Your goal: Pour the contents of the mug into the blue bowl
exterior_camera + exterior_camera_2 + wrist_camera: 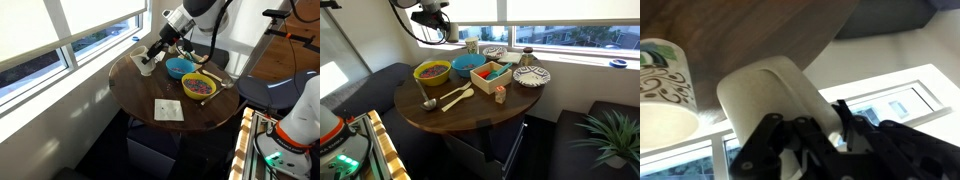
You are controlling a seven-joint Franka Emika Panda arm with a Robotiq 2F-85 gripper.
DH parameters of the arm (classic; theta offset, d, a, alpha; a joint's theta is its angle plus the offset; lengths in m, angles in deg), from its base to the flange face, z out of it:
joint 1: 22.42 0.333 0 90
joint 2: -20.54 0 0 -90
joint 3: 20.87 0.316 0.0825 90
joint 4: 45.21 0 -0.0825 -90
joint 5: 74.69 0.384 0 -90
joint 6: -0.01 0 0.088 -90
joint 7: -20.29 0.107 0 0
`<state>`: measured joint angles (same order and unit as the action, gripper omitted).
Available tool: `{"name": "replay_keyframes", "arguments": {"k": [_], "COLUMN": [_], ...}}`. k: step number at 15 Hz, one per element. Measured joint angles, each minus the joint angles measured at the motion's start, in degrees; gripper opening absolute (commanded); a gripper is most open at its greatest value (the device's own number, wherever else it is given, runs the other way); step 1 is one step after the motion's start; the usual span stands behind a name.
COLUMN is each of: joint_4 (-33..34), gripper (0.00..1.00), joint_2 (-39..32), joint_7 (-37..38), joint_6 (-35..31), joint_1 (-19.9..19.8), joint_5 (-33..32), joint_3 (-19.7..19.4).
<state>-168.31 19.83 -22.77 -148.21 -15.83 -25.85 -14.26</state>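
Observation:
Next, the gripper lowers the white mug [146, 67] to the bare tabletop on the window side and releases it, since that clear spot lies below the gripper.
In the wrist view my gripper [806, 124] is shut on a plain white mug [770, 92], one finger on each side of its wall. In an exterior view the gripper [153, 54] holds the mug [146, 67] at the window side of the round table, left of the blue bowl [180, 68]. The bright light-blue bowl also shows in an exterior view [470, 64], with the gripper [442, 28] up and behind it. The mug's contents are hidden. I cannot tell whether the mug touches the table.
A patterned mug [665, 85] stands close beside the held one. A yellow bowl [199, 87] with small multicoloured bits sits by the blue bowl. Wooden spoons [450, 97], a light wooden box [492, 72], patterned plates [531, 75] and a white square [168, 110] lie on the dark table [140, 100].

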Motion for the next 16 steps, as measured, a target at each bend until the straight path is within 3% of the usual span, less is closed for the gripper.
{"name": "replay_keyframes", "arguments": {"k": [2,9,16], "joint_4": [0.16,0.13,-0.13], "gripper": [0.04,0.01,0.01], "joint_2": [0.37,-0.1,-5.07], "joint_7": [-3.75,-7.38,-35.12], "joint_6": [0.0,0.0,-0.21], "joint_1": [0.05,0.05,-0.23], "joint_5": [4.2,6.79,34.03], "joint_3": [0.39,0.45,0.6]}}
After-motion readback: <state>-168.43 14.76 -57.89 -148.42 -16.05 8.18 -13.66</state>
